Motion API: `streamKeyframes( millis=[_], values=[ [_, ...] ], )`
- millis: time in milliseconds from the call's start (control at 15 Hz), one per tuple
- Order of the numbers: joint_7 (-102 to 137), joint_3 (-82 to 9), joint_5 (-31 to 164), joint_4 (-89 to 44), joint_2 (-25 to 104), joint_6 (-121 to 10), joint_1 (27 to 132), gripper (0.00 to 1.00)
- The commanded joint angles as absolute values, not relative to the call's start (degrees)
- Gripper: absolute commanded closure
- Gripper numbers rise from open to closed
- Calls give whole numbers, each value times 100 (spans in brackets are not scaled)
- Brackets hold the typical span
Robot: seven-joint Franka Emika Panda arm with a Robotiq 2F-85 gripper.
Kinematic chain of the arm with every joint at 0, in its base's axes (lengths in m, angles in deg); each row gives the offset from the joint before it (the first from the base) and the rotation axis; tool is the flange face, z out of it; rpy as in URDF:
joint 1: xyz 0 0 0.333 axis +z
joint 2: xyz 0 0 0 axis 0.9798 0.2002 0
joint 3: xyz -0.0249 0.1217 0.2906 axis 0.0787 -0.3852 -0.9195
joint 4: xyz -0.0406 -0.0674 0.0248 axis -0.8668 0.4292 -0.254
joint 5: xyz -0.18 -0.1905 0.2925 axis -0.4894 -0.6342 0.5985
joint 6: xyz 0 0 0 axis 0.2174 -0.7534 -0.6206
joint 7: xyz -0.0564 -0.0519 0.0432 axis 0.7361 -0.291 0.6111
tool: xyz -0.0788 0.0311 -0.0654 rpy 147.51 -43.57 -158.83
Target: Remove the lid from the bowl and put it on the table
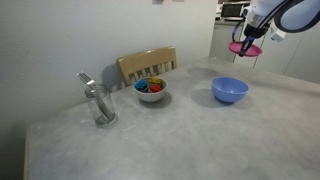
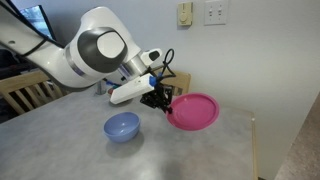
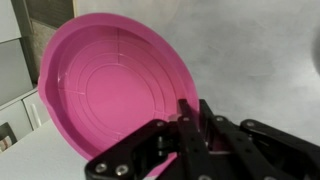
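Observation:
My gripper should next set the pink lid down on the table beside the open light blue bowl (image 2: pixel 122 126) and then open.
The pink lid (image 2: pixel 194 111) hangs in the air, clamped at its rim by my gripper (image 2: pixel 165 100). It is off the light blue bowl (image 2: pixel 122 126), which stands open on the grey marbled table (image 2: pixel 60 145). In an exterior view the lid (image 1: pixel 245 47) is held high above the table's far right, up and to the right of the bowl (image 1: pixel 229 90), under my gripper (image 1: pixel 248 38). In the wrist view the lid (image 3: pixel 110 85) fills the left side, and my gripper (image 3: pixel 190 112) is shut on its edge.
A small white bowl with colourful contents (image 1: pixel 151 90) stands mid-table in front of a wooden chair (image 1: pixel 147 65). A glass jar with a metal utensil (image 1: pixel 99 105) stands to its left. The table's right edge (image 2: pixel 250 140) is close to the lid.

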State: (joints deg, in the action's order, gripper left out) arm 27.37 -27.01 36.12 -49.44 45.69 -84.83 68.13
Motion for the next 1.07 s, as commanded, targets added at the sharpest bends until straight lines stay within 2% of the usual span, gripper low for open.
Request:
streamKeyframes(
  millis=[0,1000],
  values=[
    [3492,-3037,4360,-4911,4981,-8792,6537,97],
    [4263,-3341,5148,-4645,5906,-8611,6305,97]
  ],
)
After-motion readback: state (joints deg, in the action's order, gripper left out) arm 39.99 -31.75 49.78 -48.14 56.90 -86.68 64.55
